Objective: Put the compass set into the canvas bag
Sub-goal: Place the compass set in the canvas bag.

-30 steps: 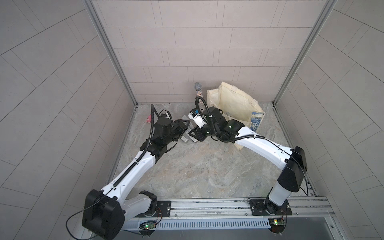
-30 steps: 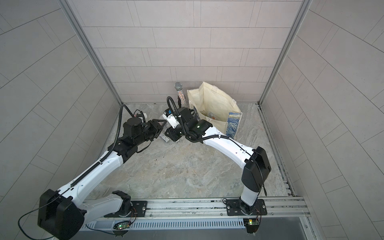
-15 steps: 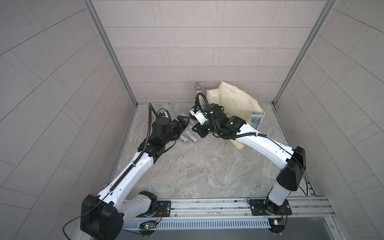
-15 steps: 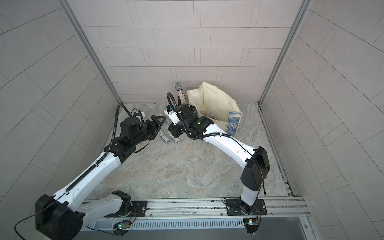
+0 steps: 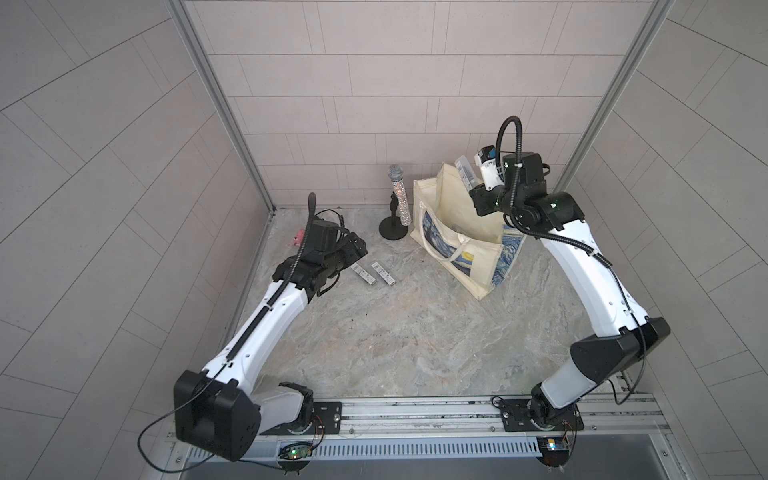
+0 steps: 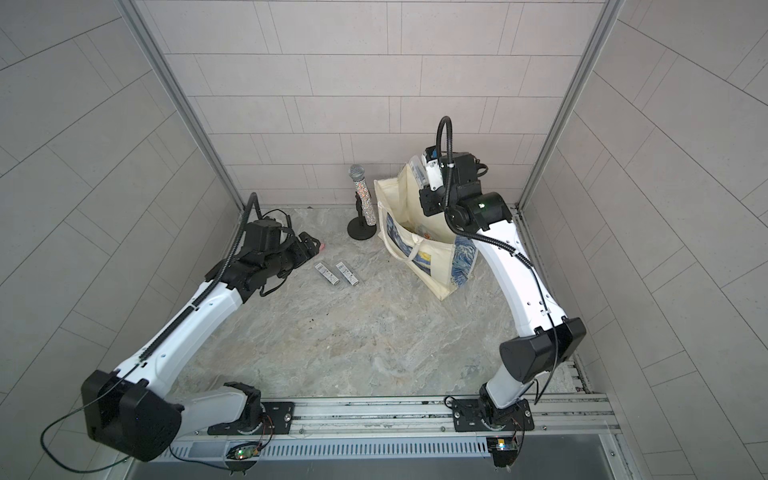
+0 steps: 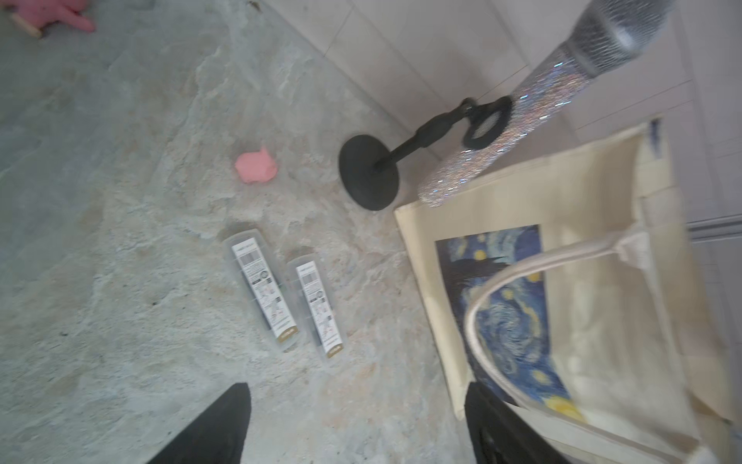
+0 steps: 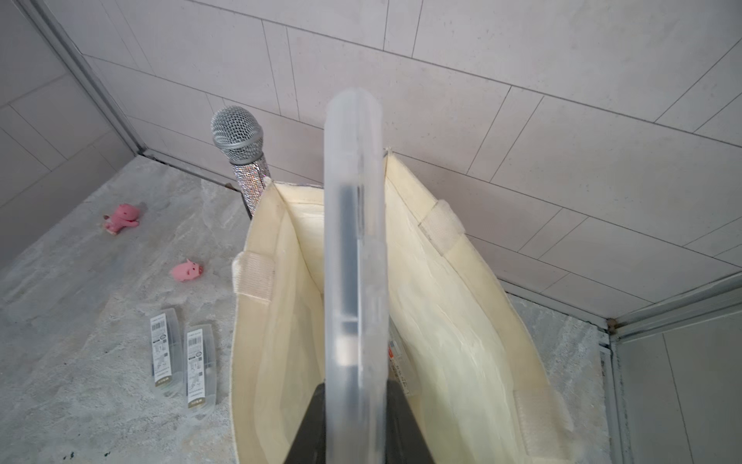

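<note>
The robot's right gripper should next go down into the open canvas bag and let go of the compass set inside, since the bag's opening (image 5: 464, 214) (image 8: 437, 340) is below the gripper.
My right gripper (image 8: 355, 405) is shut on a clear plastic compass set (image 8: 355, 281), holding it on edge above the open mouth of the canvas bag (image 8: 461, 321). In both top views this compass set (image 5: 466, 171) (image 6: 417, 170) hangs over the bag's (image 5: 465, 253) (image 6: 424, 266) far rim. A labelled case (image 8: 399, 361) lies inside the bag. Two more compass sets (image 7: 265, 295) (image 7: 321, 311) lie side by side on the floor. My left gripper (image 7: 357, 422) stands open just short of them, holding nothing.
A glittery microphone (image 5: 399, 195) on a black round stand stands at the back wall, right beside the bag. Two small pink pig toys (image 8: 186, 271) (image 8: 122, 217) lie on the stone floor near the back left corner. Tiled walls close in three sides.
The left gripper has stayed in nearly the same place. The right arm has risen from beside it and swung right, carrying one compass set over the bag.
</note>
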Available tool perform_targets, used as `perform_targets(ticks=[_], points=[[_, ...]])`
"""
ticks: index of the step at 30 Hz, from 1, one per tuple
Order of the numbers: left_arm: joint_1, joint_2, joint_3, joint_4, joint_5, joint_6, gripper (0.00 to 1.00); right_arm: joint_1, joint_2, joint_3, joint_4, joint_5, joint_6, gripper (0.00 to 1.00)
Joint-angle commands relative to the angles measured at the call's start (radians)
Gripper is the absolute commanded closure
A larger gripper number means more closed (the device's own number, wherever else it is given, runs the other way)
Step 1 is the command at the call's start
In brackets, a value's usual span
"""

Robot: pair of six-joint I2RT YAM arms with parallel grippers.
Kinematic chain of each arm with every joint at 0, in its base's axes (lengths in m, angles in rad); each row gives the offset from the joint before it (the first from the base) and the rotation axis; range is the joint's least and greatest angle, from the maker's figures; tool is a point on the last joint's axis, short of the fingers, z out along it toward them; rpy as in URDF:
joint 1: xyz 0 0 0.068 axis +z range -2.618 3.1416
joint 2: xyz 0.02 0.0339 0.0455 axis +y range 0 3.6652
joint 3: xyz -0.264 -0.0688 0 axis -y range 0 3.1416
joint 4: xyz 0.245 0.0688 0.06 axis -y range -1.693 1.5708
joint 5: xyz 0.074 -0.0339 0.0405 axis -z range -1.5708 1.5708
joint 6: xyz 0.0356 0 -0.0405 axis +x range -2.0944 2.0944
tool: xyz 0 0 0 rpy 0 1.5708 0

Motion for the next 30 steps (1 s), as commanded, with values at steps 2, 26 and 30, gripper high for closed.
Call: perform_targets(ticks=[2, 26, 30], points=[[0.0, 0.085, 0.042, -0.077, -0.067, 0.052, 0.12, 0.003, 0.145, 0.104, -0.149, -0.013, -0.087, 1.0], [-0.049, 0.496, 0.168, -0.113, -0.125, 0.021, 0.18, -0.017, 0.523, 0.332, -0.371, 0.114, -0.086, 0.92], [-0.049, 0.547, 0.172, -0.099, -0.12, 0.013, 0.2, -0.019, 0.528, 0.324, -0.369, 0.112, -0.083, 0.85]])
